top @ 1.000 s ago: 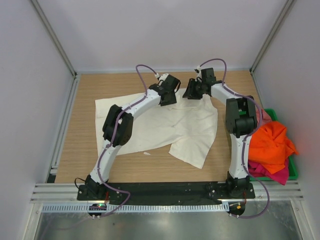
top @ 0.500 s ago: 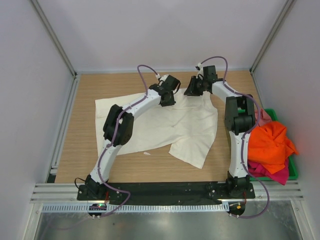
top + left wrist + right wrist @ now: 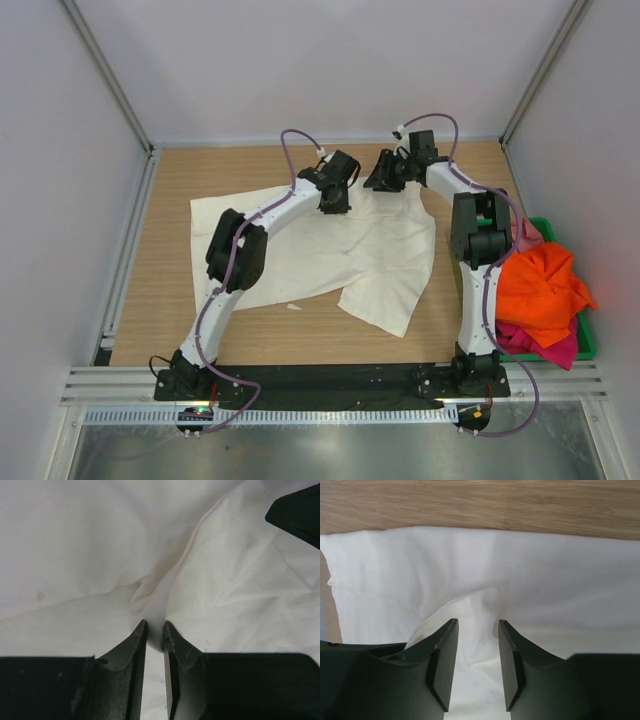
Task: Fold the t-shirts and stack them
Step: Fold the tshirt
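The raised fold of white cloth [image 3: 379, 190] [image 3: 478, 623] already lies between my open fingers, so my right gripper moves down slightly onto it next and closes there.
The large cream-white t-shirt [image 3: 320, 250] lies spread on the wooden table, with a corner folded over at the near right. My left gripper [image 3: 337, 205] is down at its far edge. In the left wrist view the left gripper [image 3: 155, 626] is shut on a thin pinched ridge of the white cloth [image 3: 150, 587]. My right gripper [image 3: 377, 186] is just to the right, at the shirt's far right corner. Seen from the right wrist, this gripper [image 3: 477, 622] is open, its jaws astride a raised fold [image 3: 470, 607]. Orange [image 3: 540, 285], pink [image 3: 530, 232] and magenta [image 3: 545, 345] t-shirts are heaped at the right.
A green plastic bin [image 3: 586, 342] at the right edge holds the coloured heap, close to the right arm's elbow. Bare wood [image 3: 170, 190] shows left of and beyond the shirt. Grey walls and metal rails enclose the table.
The left jaws have closed from wider apart onto a fold of the white shirt. The right gripper has shifted slightly toward the far edge.
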Controlling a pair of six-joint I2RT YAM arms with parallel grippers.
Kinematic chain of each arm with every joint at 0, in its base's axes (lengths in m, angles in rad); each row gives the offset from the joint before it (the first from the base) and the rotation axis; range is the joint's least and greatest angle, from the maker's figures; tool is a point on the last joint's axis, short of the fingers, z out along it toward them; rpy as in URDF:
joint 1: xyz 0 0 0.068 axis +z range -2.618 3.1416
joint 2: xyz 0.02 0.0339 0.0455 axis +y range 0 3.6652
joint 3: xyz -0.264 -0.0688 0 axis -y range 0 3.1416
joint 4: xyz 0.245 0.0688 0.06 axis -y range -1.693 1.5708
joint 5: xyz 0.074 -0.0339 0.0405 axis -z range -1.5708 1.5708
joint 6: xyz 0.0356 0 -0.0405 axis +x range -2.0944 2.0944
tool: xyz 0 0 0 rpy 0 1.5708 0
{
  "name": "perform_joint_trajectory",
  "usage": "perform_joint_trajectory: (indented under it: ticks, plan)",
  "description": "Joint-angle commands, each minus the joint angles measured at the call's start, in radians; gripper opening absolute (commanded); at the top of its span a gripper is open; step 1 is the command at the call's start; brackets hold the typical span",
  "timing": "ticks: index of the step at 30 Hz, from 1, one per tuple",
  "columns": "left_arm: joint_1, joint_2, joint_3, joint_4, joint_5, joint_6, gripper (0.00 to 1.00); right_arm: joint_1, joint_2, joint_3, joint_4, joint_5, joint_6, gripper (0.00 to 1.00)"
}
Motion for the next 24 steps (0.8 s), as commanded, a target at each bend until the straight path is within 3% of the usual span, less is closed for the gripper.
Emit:
perform_joint_trajectory:
  ticks: [1,6,12,15,16,18,20,24]
  plan:
    - [0.010,-0.020,0.035,-0.003,0.029,0.022,0.20,-0.007,0.007,0.056,0.012,-0.045,-0.020,0.48]
    - [0.014,-0.020,0.035,0.001,0.046,0.019,0.20,-0.006,0.047,0.061,0.028,-0.058,-0.012,0.48]
    - [0.017,-0.022,0.026,0.004,0.064,0.017,0.21,0.010,0.104,0.100,0.048,-0.104,0.009,0.41]
    - [0.020,-0.026,0.009,0.013,0.069,0.017,0.30,0.014,0.098,0.105,0.053,-0.087,0.020,0.21]
    - [0.021,-0.028,0.005,0.019,0.070,0.017,0.33,0.013,0.091,0.105,0.045,-0.078,0.025,0.07]
    - [0.026,-0.023,0.008,0.024,0.089,0.028,0.34,0.011,0.049,0.108,0.023,-0.019,0.020,0.01]
    - [0.035,-0.010,0.032,0.001,0.104,0.039,0.23,0.007,0.000,0.111,-0.011,0.004,-0.004,0.01]
    - [0.043,0.001,0.054,-0.012,0.150,0.065,0.14,0.007,-0.067,0.146,-0.143,0.085,-0.125,0.01]
